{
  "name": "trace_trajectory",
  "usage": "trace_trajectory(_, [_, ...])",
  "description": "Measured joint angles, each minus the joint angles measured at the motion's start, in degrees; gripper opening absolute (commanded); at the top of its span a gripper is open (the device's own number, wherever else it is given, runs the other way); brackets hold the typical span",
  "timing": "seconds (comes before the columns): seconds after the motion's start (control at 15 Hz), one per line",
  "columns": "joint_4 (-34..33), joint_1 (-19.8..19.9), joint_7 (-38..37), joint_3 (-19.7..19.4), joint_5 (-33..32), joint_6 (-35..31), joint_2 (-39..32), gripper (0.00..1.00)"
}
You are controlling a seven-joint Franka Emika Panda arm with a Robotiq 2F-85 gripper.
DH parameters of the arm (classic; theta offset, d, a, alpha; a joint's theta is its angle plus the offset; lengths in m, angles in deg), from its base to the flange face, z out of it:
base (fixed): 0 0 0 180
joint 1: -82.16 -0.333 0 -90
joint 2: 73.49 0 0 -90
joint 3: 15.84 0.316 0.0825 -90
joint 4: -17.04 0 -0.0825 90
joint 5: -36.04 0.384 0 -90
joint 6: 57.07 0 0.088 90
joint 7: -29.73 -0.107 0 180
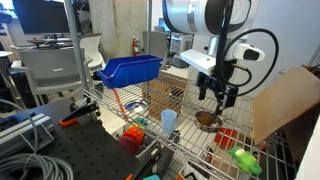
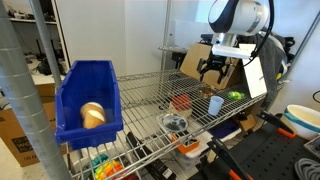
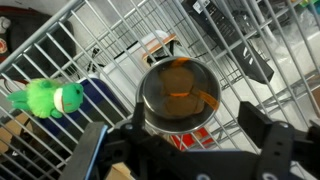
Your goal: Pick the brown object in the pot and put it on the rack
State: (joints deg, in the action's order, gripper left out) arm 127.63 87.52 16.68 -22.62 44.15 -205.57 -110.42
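Note:
I need to lower my gripper's open fingers into the pot next, then onto the brown object (image 1: 207, 119) (image 3: 180, 84).
The pot (image 3: 150, 108) is a small shiny silver round pot standing on the wire rack (image 3: 250, 40). The brown object (image 3: 180, 82), a brown-orange lump, lies inside it. My gripper (image 3: 185, 150) is open and empty, with its two black fingers spread on either side of the pot and above it. In both exterior views the gripper (image 1: 218, 92) (image 2: 212, 72) hangs a little above the pot (image 1: 207, 120) (image 2: 206, 92) on the rack shelf (image 1: 180, 100) (image 2: 140, 90).
A green toy (image 3: 45, 98) (image 1: 243, 160) lies on the rack near the pot. A light blue cup (image 1: 168, 120) (image 2: 216, 104) stands beside the pot. A blue bin (image 1: 130, 68) (image 2: 85, 100) sits on the rack. A cardboard sheet (image 1: 285, 105) leans close by.

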Motion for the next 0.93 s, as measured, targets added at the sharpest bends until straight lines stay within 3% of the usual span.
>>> trace_trajectory(0.53, [-4.30, -3.02, -4.34, -3.33, -2.45, 0.00, -5.53, 0.02])
trace_trajectory(0.93, [-7.93, -6.45, -9.49, -7.24, -6.67, 0.01, -9.57, 0.00])
